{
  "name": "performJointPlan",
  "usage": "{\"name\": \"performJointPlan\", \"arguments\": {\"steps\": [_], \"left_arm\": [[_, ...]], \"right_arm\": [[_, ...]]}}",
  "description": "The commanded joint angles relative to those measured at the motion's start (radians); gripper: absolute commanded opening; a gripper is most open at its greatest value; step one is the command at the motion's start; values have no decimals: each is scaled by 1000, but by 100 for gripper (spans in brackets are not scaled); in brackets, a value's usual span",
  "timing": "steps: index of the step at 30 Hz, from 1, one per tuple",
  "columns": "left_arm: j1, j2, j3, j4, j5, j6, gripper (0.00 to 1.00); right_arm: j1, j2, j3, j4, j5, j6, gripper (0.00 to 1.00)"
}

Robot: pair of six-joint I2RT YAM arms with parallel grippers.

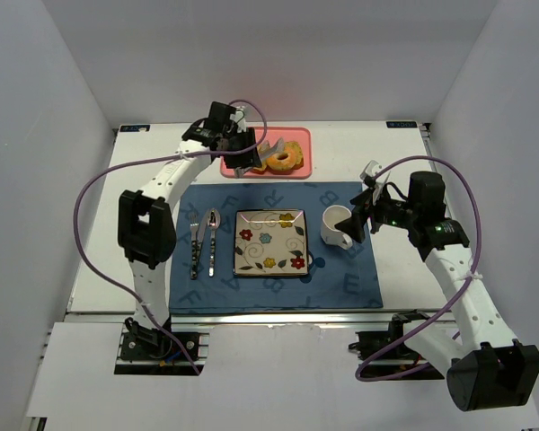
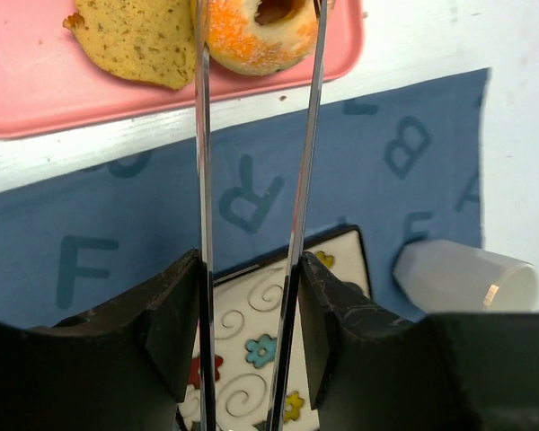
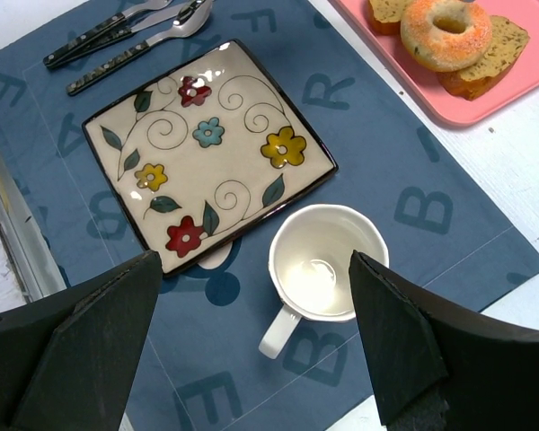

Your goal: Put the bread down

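Observation:
I need to lower my left gripper until the tongs are on both sides of the rim of the bagel beside the slice and close, because it lies below, between the spread tong arms.
The bread lies on a pink tray at the back: a sugared ring bagel with wedge slices beside it. My left gripper is over the tray and part open around metal tongs. The tong arms run on either side of the bagel, and their tips are cut off at the top of the left wrist view. A slice lies left of them. My right gripper is open and empty, above a white mug. The right wrist view shows the bagel too.
A square flowered plate lies in the middle of a blue lettered placemat. A fork and a spoon lie left of the plate. The mug stands right of it. White walls close in on both sides.

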Motion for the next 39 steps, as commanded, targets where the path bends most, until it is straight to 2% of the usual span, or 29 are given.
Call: {"name": "performJointPlan", "arguments": {"steps": [1,8,15,25,28,29,33,39], "left_arm": [[-21,7,71,-46,-79,62,55],[-35,59,114,-96,-90,113,55],[-36,-6,42,-87,-134,136,55],[-36,5,14,-110,-48,154,53],[-36,8,19,-112,-45,156,38],[-36,7,22,-112,-39,156,30],[-36,-9,46,-104,-21,142,16],[-36,-104,48,-30,36,92,4]], "right_arm": [[-9,-18,-16,25,-18,3,89],[-10,-17,-16,27,-22,3,89],[-13,-9,-11,31,-31,8,89],[-15,-8,-11,31,-39,17,89],[-16,-12,-16,31,-41,18,89],[-18,-12,-17,31,-41,18,89],[-18,-14,-17,33,-41,20,89],[-21,-20,-17,30,-42,20,89]]}}
